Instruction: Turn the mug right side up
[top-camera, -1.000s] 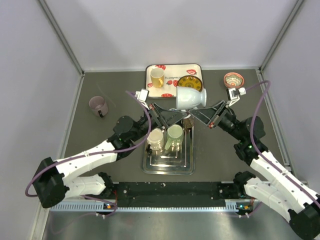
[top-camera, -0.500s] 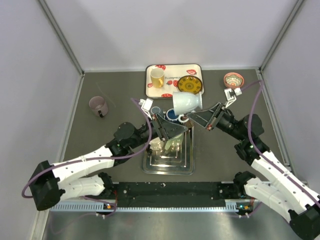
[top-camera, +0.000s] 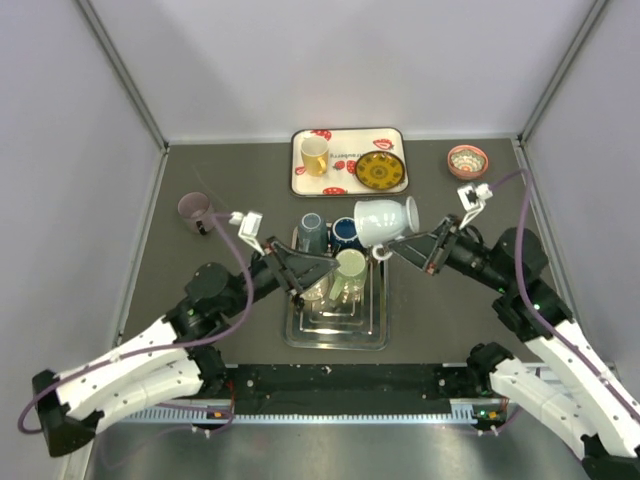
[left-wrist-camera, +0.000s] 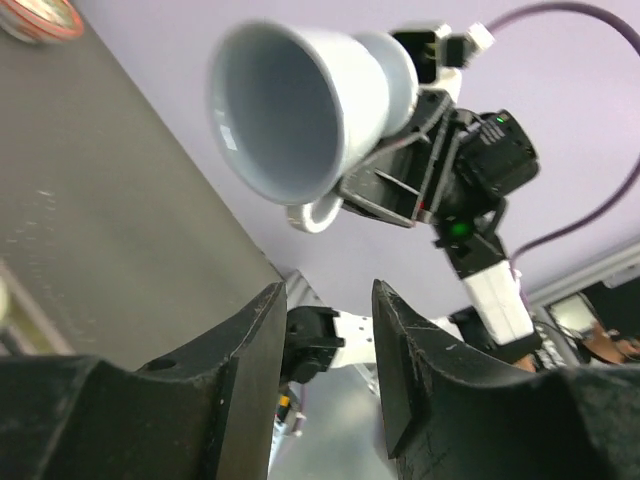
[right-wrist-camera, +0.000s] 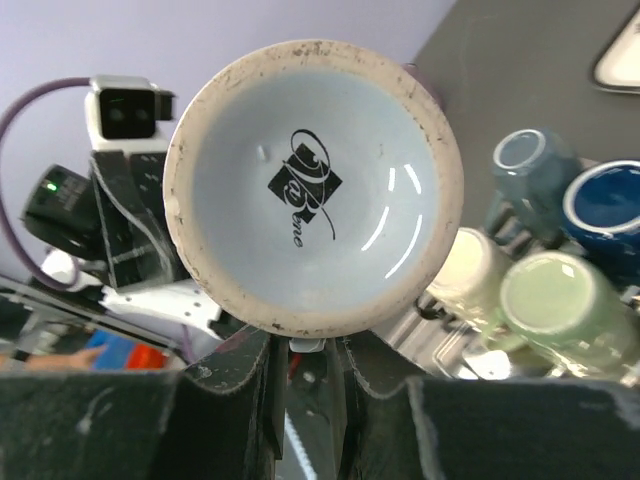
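The tray's bare near end (top-camera: 312, 324) is below and back, so my right gripper will next pull back, tip fingers-down, lower the mug onto that end and let go of it.
The white mug (top-camera: 385, 220) hangs in the air above the drying tray, lying on its side. Its mouth (left-wrist-camera: 285, 110) faces my left arm and its printed base (right-wrist-camera: 312, 185) faces my right wrist camera. My right gripper (top-camera: 388, 252) is shut on the mug's handle (right-wrist-camera: 322, 345), which is pinched between the fingers just below the base. My left gripper (top-camera: 305, 268) is open, with nothing between its fingers (left-wrist-camera: 250, 350). It sits apart from the mug, to the mug's lower left.
A steel drying tray (top-camera: 335, 335) holds a green mug (top-camera: 350, 265), with a grey-blue mug (top-camera: 310, 233) and a dark blue mug (top-camera: 345, 232) behind. At the back, a white tray (top-camera: 348, 140) carries a yellow mug (top-camera: 314, 155) and a plate (top-camera: 380, 170). A pink bowl (top-camera: 467, 160) is back right and a purple cup (top-camera: 196, 211) is at the left.
My left gripper has opened, let go of the mug and drawn back to the left. The mug has stayed in my right gripper and tipped further onto its side, moving slightly down and right.
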